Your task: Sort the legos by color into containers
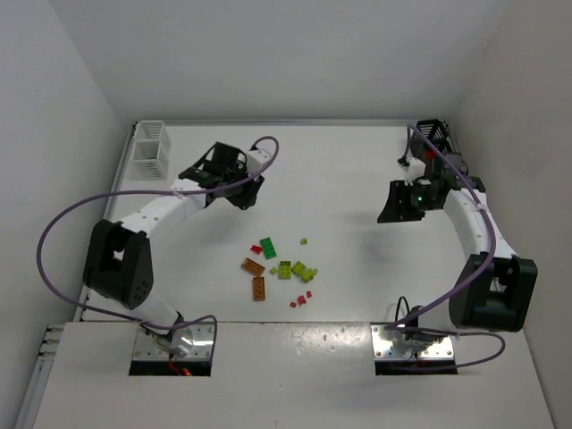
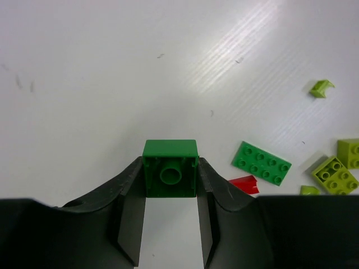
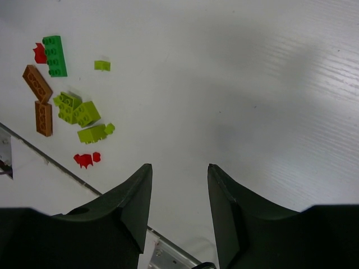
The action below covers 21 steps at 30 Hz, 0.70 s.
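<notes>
Red shows in the black container, so I should first move my left gripper outward and left in the top view to get over the white container's near section (image 1: 148, 155).
My left gripper (image 2: 170, 163) is shut on a dark green square brick (image 2: 170, 150), held above the table with its hollow underside facing the camera. In the top view the left gripper (image 1: 243, 195) hangs up and left of the loose legos. Those include a green plate (image 1: 267, 248), two orange bricks (image 1: 257, 288), lime bricks (image 1: 299, 269) and small red pieces (image 1: 299, 301). My right gripper (image 3: 179, 167) is open and empty over bare table, far right of the pile (image 1: 393, 210). The white container (image 1: 150, 150) stands at the back left, the black container (image 1: 433, 133) at the back right.
The left wrist view shows the green plate (image 2: 261, 163), a red piece (image 2: 244, 184) and lime bricks (image 2: 335, 174) just right of the jaws. White walls enclose the table. A raised panel edge (image 3: 50, 159) runs along the near side.
</notes>
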Motion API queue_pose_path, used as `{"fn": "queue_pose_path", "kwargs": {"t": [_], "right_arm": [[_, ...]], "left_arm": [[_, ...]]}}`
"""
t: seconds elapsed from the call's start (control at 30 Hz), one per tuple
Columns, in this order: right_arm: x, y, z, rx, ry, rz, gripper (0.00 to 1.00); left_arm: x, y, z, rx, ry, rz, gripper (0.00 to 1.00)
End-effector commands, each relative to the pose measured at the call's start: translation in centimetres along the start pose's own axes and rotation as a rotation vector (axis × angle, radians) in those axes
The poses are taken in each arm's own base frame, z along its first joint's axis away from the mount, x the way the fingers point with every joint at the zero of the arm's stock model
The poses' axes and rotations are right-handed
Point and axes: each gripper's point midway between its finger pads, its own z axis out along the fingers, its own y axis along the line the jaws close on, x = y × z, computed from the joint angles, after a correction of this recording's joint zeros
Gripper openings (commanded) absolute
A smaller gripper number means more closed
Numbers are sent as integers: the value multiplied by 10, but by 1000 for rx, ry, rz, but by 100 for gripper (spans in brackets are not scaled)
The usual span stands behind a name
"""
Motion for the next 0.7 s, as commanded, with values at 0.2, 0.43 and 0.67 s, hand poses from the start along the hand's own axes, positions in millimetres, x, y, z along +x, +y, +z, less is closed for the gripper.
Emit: {"fn": "queue_pose_path", "kwargs": {"t": [0.2, 0.43, 0.67], "right_arm": [[-28, 18, 10, -49, -7, -83, 45], [-23, 26, 19, -47, 29, -126, 45], [-21, 27, 23, -38, 48, -137, 45]], "left_arm": [[7, 128, -73, -236, -133, -306, 27], [22, 244, -119, -391, -166, -474, 28], [22, 335, -141, -503, -204, -582, 30]]}}
